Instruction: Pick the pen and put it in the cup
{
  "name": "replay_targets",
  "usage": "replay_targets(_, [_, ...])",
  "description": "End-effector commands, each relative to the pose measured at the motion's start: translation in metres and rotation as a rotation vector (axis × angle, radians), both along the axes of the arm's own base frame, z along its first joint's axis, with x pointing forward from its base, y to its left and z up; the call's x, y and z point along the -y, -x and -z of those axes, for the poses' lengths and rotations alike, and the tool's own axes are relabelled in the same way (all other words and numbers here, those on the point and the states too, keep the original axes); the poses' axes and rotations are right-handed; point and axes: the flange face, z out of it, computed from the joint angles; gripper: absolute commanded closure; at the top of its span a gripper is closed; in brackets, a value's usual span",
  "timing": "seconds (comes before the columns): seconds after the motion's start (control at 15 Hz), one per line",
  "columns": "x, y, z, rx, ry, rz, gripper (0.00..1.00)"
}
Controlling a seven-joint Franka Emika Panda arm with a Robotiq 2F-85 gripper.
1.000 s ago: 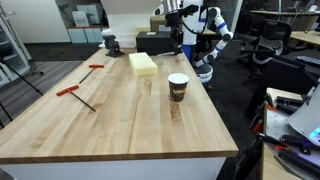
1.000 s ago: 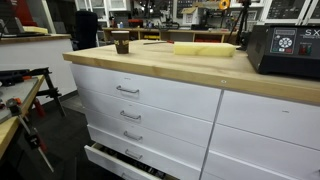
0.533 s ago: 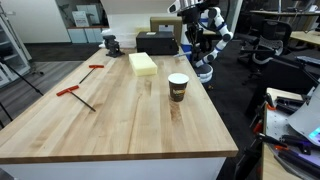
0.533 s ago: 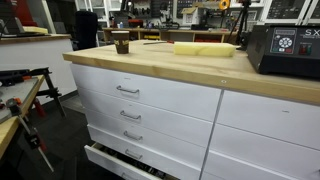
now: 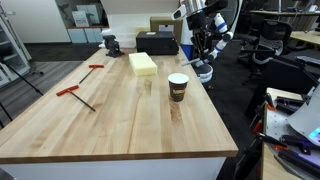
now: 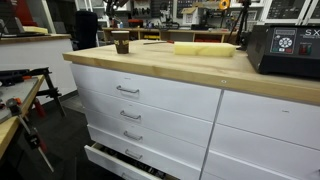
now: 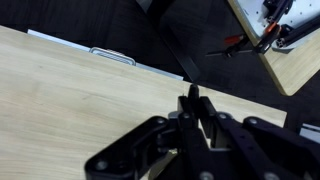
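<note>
My gripper moves across and down over the paper cup's opening (image 5: 178,78) next to release the grey pen, since the pen still hangs beside and above the cup.
The brown paper cup (image 5: 178,87) with a white rim stands upright on the wooden table (image 5: 110,120), towards its right edge; it also shows in an exterior view (image 6: 121,44). My gripper (image 5: 201,42) hangs in the air behind and to the right of the cup, well above it. The jaws (image 7: 192,110) are shut on a thin, light-coloured pen (image 7: 192,96), whose end sticks out from between the fingers. The cup is out of the wrist view.
A yellow block (image 5: 143,63) lies behind the cup and also shows in an exterior view (image 6: 204,48). Two red-handled T-shaped tools (image 5: 75,92) (image 5: 93,68) lie at the left. A black box (image 5: 157,42) stands at the back. A black machine (image 6: 284,50) sits on the table.
My gripper has moved to the right and slightly down with the pen, closer to the cup's side of the table. The cup and the other things have not moved.
</note>
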Motion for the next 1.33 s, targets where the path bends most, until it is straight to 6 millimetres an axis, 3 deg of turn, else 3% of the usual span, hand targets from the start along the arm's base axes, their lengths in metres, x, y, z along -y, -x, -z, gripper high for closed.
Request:
replay_targets(0.0, [-0.019, 0.017, 0.001, -0.011, 0.039, -0.020, 0.96])
replay_targets(0.47, [-0.044, 0.025, 0.018, -0.032, 0.106, -0.102, 0.96])
replay_targets(1.27, [-0.060, 0.016, 0.041, -0.052, 0.143, -0.080, 0.96])
